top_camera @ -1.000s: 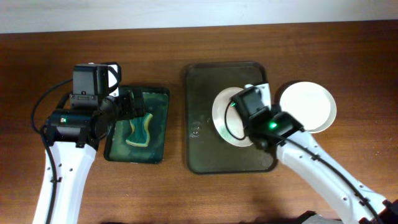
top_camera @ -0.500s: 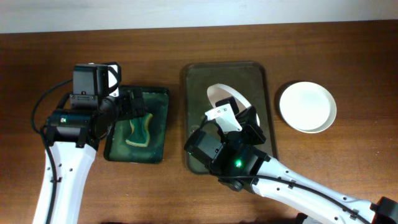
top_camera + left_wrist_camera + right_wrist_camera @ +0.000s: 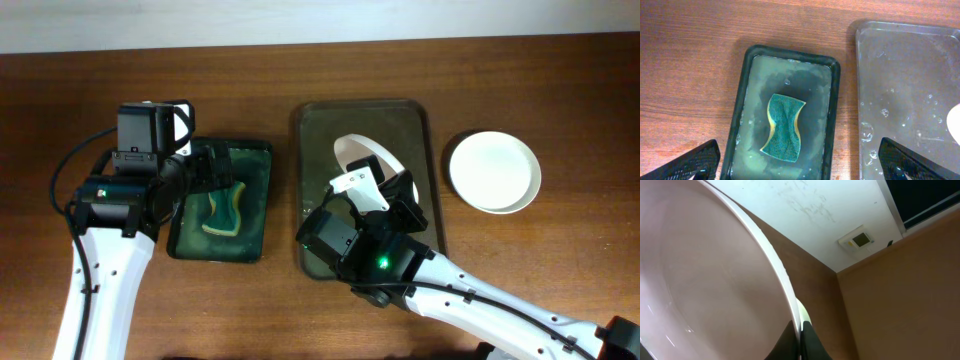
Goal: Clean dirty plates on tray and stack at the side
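Note:
The white plate hangs tilted above the large tray's open bottom, so my right gripper should lower, turn to lay it flat there and release it.
My right gripper [image 3: 383, 192] is shut on the rim of a white plate [image 3: 358, 152] and holds it tilted on edge above the large olive-brown tray [image 3: 320, 130]. In the right wrist view the plate [image 3: 705, 280] fills the left side, its rim pinched between the fingertips [image 3: 801, 326]. A second white plate [image 3: 494, 171] lies flat on the bare wood right of the tray. My left gripper [image 3: 210, 170] is open and empty, above the small green tray. The left wrist view shows its fingers [image 3: 800, 154] spread wide and the large tray's wet floor [image 3: 905, 75].
A small dark-green tray [image 3: 255, 190] left of the large one holds a teal and yellow sponge [image 3: 226, 207]; both show in the left wrist view, the tray [image 3: 745, 100] and the sponge [image 3: 785, 127]. The right arm stretches across the front right of the table.
A second ago the plate lay flat on the large tray under my right gripper. It has since been lifted and tipped on edge. The left arm has not moved.

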You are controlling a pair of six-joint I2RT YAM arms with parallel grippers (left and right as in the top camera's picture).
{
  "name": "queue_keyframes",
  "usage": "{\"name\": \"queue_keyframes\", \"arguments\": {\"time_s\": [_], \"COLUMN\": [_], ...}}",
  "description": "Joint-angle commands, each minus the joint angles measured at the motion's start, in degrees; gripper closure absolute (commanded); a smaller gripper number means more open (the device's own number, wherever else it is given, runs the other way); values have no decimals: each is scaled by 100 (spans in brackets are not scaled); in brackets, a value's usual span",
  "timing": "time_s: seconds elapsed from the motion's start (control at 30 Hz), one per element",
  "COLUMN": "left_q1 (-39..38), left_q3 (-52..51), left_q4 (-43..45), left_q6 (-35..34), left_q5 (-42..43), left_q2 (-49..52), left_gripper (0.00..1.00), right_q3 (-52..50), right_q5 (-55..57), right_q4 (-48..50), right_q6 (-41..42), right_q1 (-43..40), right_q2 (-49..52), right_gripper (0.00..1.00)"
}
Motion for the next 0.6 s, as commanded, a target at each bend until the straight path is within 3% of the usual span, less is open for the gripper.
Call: {"name": "queue_keyframes", "arguments": {"time_s": [0.0, 0.43, 0.5, 0.57], "left_q1": [-2, -2, -2, -2], "left_q3": [68, 68, 68, 68], "left_q4": [7, 7, 4, 7], "left_q6": [52, 52, 52, 52], "left_q5": [44, 46, 44, 46], "left_q2": [-39, -39, -39, -39], "left_gripper": [1, 1, 1, 1], "right_q3": [35, 35, 35, 35], "right_q5": [238, 142, -1648, -3467], "right_q4": [17, 22, 22, 59], "right_q6": [31, 179, 997, 994], "right_q1": [37, 37, -527, -1432], "right_q2": [-114, -114, -114, -114], "right_gripper": [96, 96, 96, 96]}}
